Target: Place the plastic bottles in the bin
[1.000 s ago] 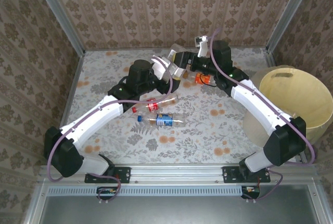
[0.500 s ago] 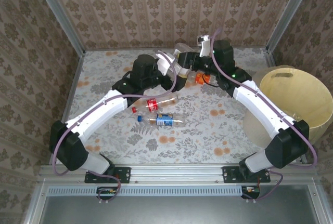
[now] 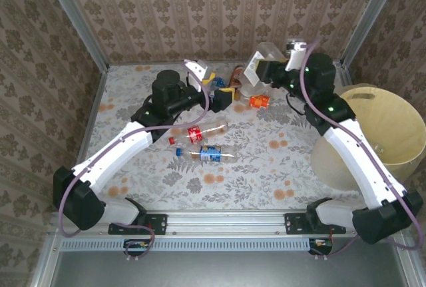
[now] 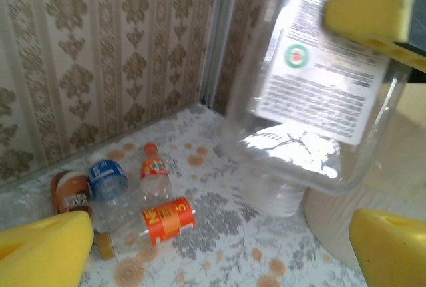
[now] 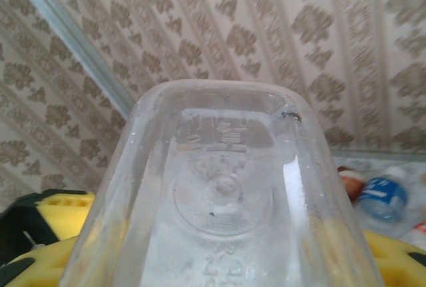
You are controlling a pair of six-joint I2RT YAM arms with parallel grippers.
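The opening of the pale-yellow bin (image 3: 381,124) is clear from above. My right gripper should carry the large clear bottle across the table and over it.
My right gripper (image 3: 265,70) is shut on a large clear bottle with a white label (image 3: 255,66), held in the air over the far side of the table. In the right wrist view the bottle's base (image 5: 223,197) sits between the yellow fingers (image 5: 46,215). My left gripper (image 3: 213,84) hangs open to the left of it, its yellow pads (image 4: 41,250) wide apart with nothing between them. The held bottle (image 4: 318,84) shows there too. On the table lie an orange-labelled bottle (image 4: 165,222), a small orange-capped bottle (image 4: 154,172), a blue-labelled bottle (image 4: 106,180) and a brown one (image 4: 72,195). The pale-yellow bin (image 3: 381,124) stands at the right.
Nearer the arms lie a red-labelled bottle (image 3: 200,132) and a blue-labelled bottle (image 3: 212,155), with their caps (image 3: 178,151) on. Patterned walls with metal corner posts (image 3: 365,17) close the table in on three sides.
The two grippers were close together at the clear bottle. The right arm has risen and swung right with the bottle, and the left gripper has risen too, open.
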